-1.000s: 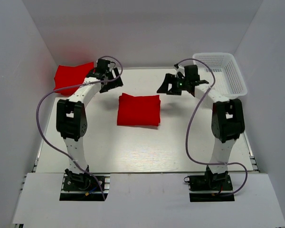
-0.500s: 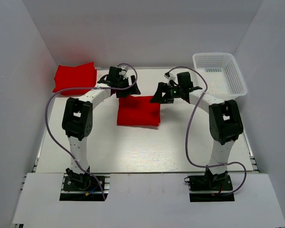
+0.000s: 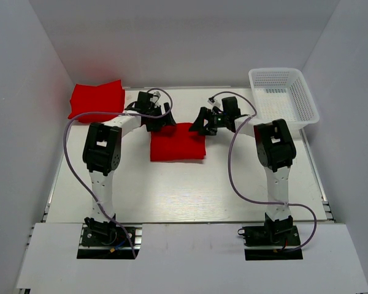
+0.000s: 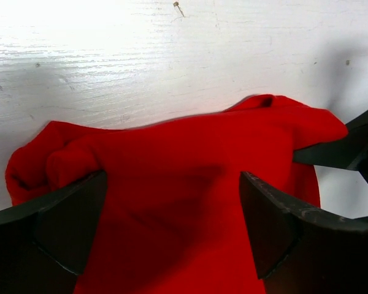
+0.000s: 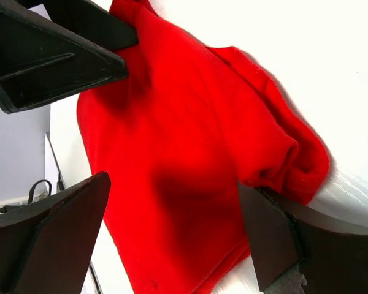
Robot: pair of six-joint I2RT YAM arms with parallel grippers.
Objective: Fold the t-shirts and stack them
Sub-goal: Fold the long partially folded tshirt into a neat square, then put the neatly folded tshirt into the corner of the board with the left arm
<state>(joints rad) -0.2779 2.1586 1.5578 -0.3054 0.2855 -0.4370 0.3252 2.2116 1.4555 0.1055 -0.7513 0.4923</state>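
Note:
The t-shirts lie apart, so my left gripper should rise, come back and go down to the middle folded t-shirt's side edge nearest the other t-shirt.
A folded red t-shirt (image 3: 177,143) lies in the middle of the table. My left gripper (image 3: 161,122) is open over its far left corner; in the left wrist view its jaws (image 4: 172,229) straddle the red cloth (image 4: 190,184). My right gripper (image 3: 200,123) is open over its far right corner; in the right wrist view its jaws (image 5: 172,233) stand wide over the same t-shirt (image 5: 190,159). Another folded red t-shirt (image 3: 96,100) lies at the far left, apart from both grippers. No neck tag shows.
A white mesh basket (image 3: 283,95) stands at the far right of the table. White walls close in the left, back and right sides. Purple cables loop off both arms.
Both grippers have moved inward and down onto the far edge of the middle t-shirt, the left one coming away from the far-left t-shirt. Both stay open.

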